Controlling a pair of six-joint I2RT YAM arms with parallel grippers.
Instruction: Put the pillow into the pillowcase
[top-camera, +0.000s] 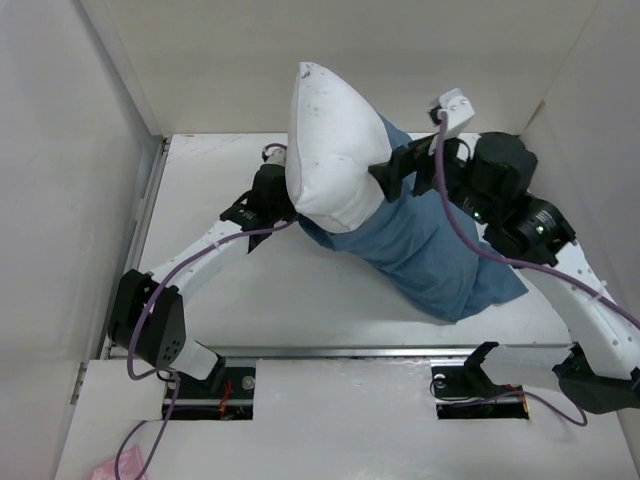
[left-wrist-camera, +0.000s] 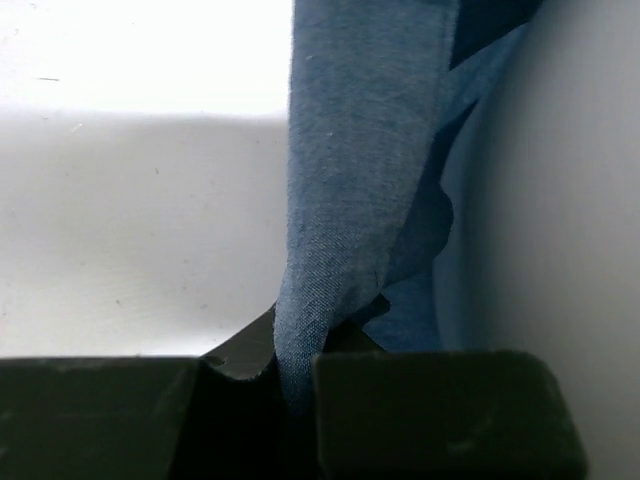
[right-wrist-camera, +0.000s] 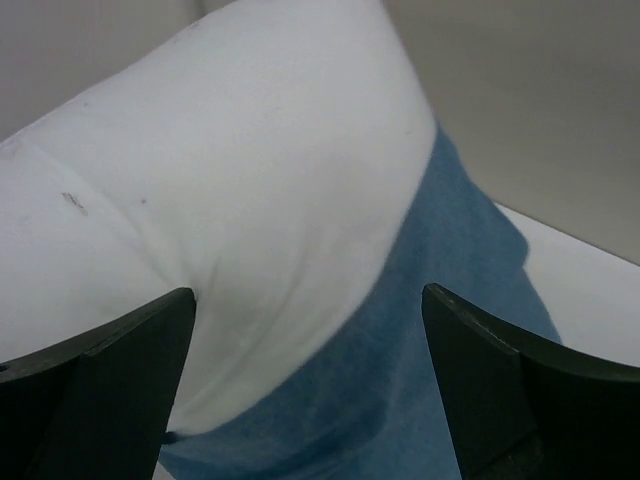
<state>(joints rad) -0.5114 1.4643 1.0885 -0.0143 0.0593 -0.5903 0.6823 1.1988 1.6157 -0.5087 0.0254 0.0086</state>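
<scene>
My right gripper moves outward along the pillow's side onto the far part of the pillowcase opening's edge next, since only my left gripper holds the opening's edge.
The white pillow stands tilted at the table's middle back, its lower end tucked into the mouth of the blue pillowcase, which trails to the right front. My left gripper is shut on the pillowcase's left edge; the pinched blue cloth rises from between its fingers. My right gripper is open against the pillow's right side. In the right wrist view its fingers stand wide apart around the pillow and the pillowcase rim.
White enclosure walls stand close on the left, back and right. The table's front edge runs just behind the arm bases. A white camera block sits on the right arm's wrist, where its cable ends.
</scene>
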